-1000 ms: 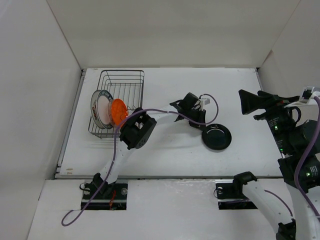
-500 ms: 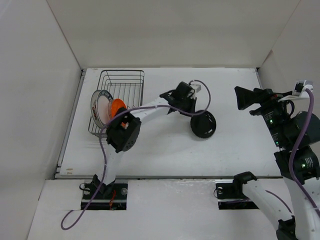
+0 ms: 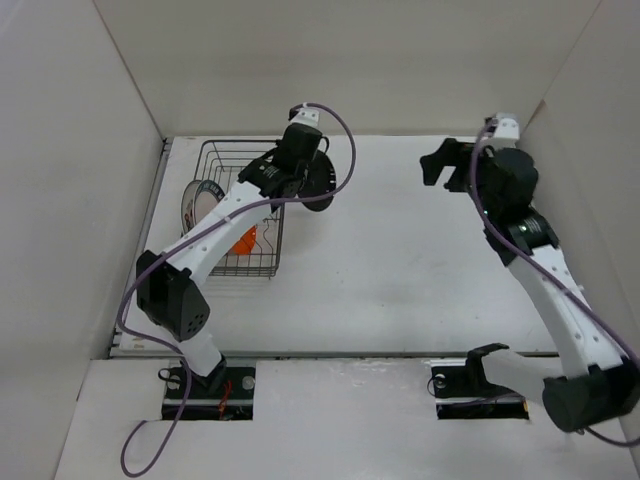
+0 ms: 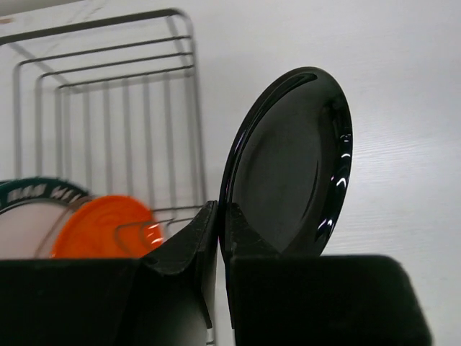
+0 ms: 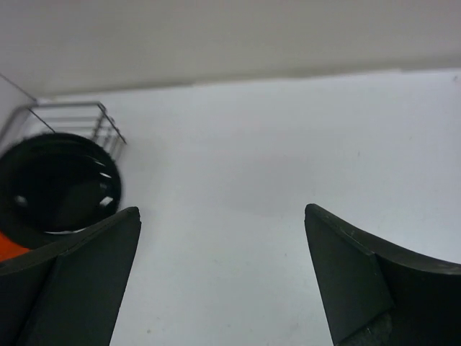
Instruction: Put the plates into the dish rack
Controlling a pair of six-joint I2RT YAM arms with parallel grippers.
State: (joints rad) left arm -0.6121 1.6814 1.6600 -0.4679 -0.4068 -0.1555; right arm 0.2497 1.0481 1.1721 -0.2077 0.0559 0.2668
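Observation:
Next, my left gripper moves back and to the left in the top view, then down into the dish rack's slot (image 4: 177, 218) beside the orange plate, because that slot is empty.
My left gripper (image 3: 305, 180) is shut on the rim of the glossy black plate (image 3: 320, 186) and holds it on edge, in the air just right of the dish rack (image 3: 268, 150). In the left wrist view the black plate (image 4: 288, 166) stands upright between my fingers (image 4: 194, 238), with the rack wires (image 4: 108, 122) behind. In the rack lean the orange plate (image 3: 243, 240) and the green-rimmed plate (image 3: 197, 196); both show in the left wrist view, orange (image 4: 101, 227) and green-rimmed (image 4: 29, 194). My right gripper (image 3: 440, 163) is open and empty over the back right.
The right wrist view (image 5: 222, 210) looks across bare white table at the black plate (image 5: 57, 187) and the rack's corner (image 5: 79, 115). White walls close in the table at the back and both sides. The left arm (image 3: 215, 235) stretches over the rack's right side.
My left gripper has lifted the black plate off the middle of the table and carried it back and left to the rack's right edge. My right arm has swung in toward the back.

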